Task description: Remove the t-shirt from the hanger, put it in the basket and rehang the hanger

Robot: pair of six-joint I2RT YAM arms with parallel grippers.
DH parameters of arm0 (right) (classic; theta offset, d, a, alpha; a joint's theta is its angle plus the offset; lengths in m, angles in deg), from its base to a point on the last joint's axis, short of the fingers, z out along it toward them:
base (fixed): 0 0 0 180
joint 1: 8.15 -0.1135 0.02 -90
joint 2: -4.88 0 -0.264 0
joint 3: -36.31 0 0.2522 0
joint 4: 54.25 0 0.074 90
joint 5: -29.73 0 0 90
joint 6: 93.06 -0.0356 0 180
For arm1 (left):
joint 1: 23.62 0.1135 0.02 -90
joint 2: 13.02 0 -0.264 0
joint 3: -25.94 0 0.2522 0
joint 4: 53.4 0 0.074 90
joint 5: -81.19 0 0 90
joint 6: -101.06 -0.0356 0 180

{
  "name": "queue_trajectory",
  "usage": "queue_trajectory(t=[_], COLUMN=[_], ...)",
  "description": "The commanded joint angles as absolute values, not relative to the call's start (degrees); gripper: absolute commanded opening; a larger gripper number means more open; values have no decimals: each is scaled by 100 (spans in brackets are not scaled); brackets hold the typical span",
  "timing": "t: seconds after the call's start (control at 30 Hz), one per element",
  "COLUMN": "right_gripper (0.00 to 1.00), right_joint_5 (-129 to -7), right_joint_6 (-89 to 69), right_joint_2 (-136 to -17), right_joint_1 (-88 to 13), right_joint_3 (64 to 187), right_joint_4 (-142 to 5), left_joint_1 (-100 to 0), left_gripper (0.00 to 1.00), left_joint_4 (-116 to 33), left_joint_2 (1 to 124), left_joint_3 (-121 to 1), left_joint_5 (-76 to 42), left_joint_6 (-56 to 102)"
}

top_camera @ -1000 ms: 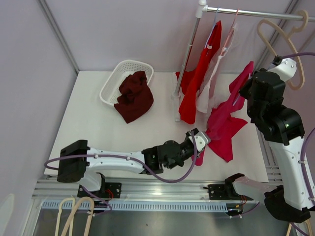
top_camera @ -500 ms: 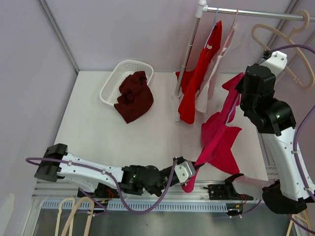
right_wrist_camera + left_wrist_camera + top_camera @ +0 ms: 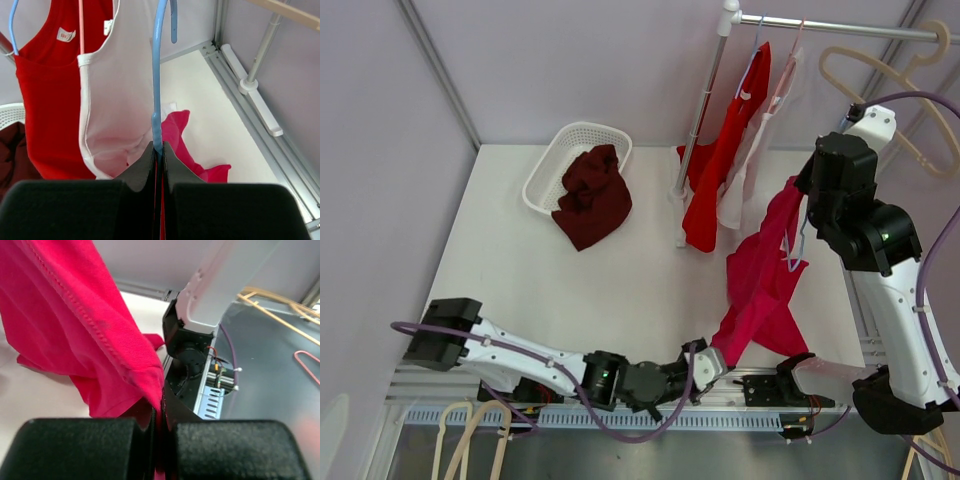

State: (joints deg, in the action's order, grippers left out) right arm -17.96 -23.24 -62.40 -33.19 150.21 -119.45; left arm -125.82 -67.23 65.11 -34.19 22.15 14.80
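Observation:
The part of the bar beside the wooden hanger is bare. Next I will raise my right gripper outward, lower the light blue hanger's hook onto that part of the bar and release.
A crimson t-shirt (image 3: 765, 290) hangs stretched between my two grippers over the right side of the table. The right gripper (image 3: 808, 200) is up high, shut on the neck of a light blue hanger (image 3: 159, 75); shirt cloth (image 3: 186, 142) trails below the jaws. One arm of the hanger (image 3: 798, 245) pokes out of the shirt. Low at the table's near edge, the left gripper (image 3: 716, 357) is shut on the shirt's hem. In the left wrist view the hem (image 3: 75, 330) runs down into the closed left gripper (image 3: 161, 412).
A rack pole (image 3: 705, 110) carries a red top (image 3: 720, 160) and a white top (image 3: 752, 165) just left of the right gripper. A white basket (image 3: 552, 165) holds a dark red garment (image 3: 592, 195). A wooden hanger (image 3: 890, 90) hangs at the far right.
The left gripper has drawn the hem back toward the near edge and to the left. The right arm has shifted left with the hanger. The shirt now hangs pulled taut and longer.

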Motion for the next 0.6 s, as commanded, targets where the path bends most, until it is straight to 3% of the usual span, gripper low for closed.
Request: queue_trajectory(t=[0.0,0.1,0.13,0.37,0.5,0.57], right_gripper=[0,0,0,0,0,0], right_joint_5=[-1904,-2334,-2483,-2406,-2178,-1968], right_joint_6=[-2634,-2784,-2871,-2828,-2469,-2093], right_joint_2=[-6156,-6103,-6103,-5981,-5752,-5699], right_joint_1=[-3355,-3417,-3443,-3566,-3575,-3566], right_joint_3=[15474,15650,15712,16117,16037,16046], right_joint_4=[-11634,-11898,-12117,-12936,-12656,-12367], left_joint_1=[-12033,-11206,-10995,-9011,-8348,-8339], left_gripper=[1,1,1,1,1,1], left_joint_4=[-6320,-5768,-5417,-3587,-2727,-2698], left_joint_2=[6984,7345,7642,8795,9806,9983], left_joint_3=[-3939,-4528,-5270,-7297,-8316,-8266], left_joint_5=[1442,1009,983,19,-1423,-1504], left_joint_6=[2062,2344,2484,3389,3926,3927])
